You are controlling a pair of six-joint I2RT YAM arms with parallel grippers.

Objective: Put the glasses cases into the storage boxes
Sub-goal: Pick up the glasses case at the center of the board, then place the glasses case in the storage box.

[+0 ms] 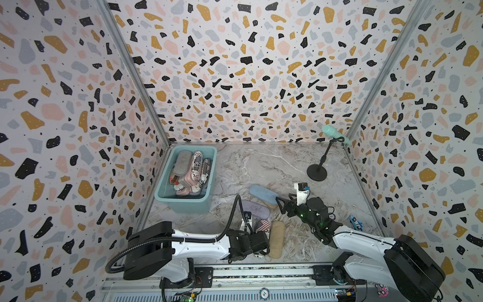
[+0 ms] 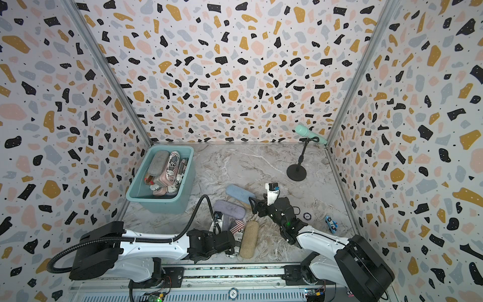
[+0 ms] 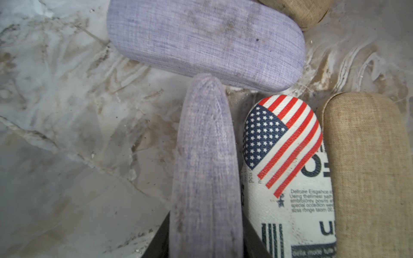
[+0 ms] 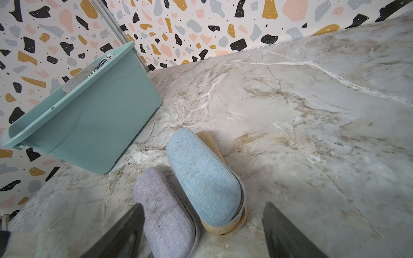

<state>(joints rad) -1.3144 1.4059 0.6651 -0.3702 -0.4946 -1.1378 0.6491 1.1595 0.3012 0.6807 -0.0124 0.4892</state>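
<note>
My left gripper will go up, move outward, lower the lavender case inside the teal box's side nearest the microphone (image 1: 206, 169) and release it, as the box's rim is above the table.
In the left wrist view a lavender glasses case (image 3: 205, 167) stands on its edge between the black jaws of my left gripper (image 3: 205, 225), which press on both its sides. A second lavender case (image 3: 205, 42) lies flat just beyond it. A flag-print case (image 3: 283, 156) and a tan case (image 3: 368, 174) lie beside it. My right gripper (image 4: 203, 205) is open over the near end of a light blue case (image 4: 203, 176), which rests on another tan case (image 4: 223, 227). The teal storage box (image 1: 183, 202) at the back left holds several cases.
A mint microphone on a black stand (image 1: 317, 172) is at the back right. A small blue toy car (image 1: 356, 222) and a round chip (image 2: 306, 216) lie by the right wall. Patterned walls enclose the marble table (image 1: 261, 162) on three sides.
</note>
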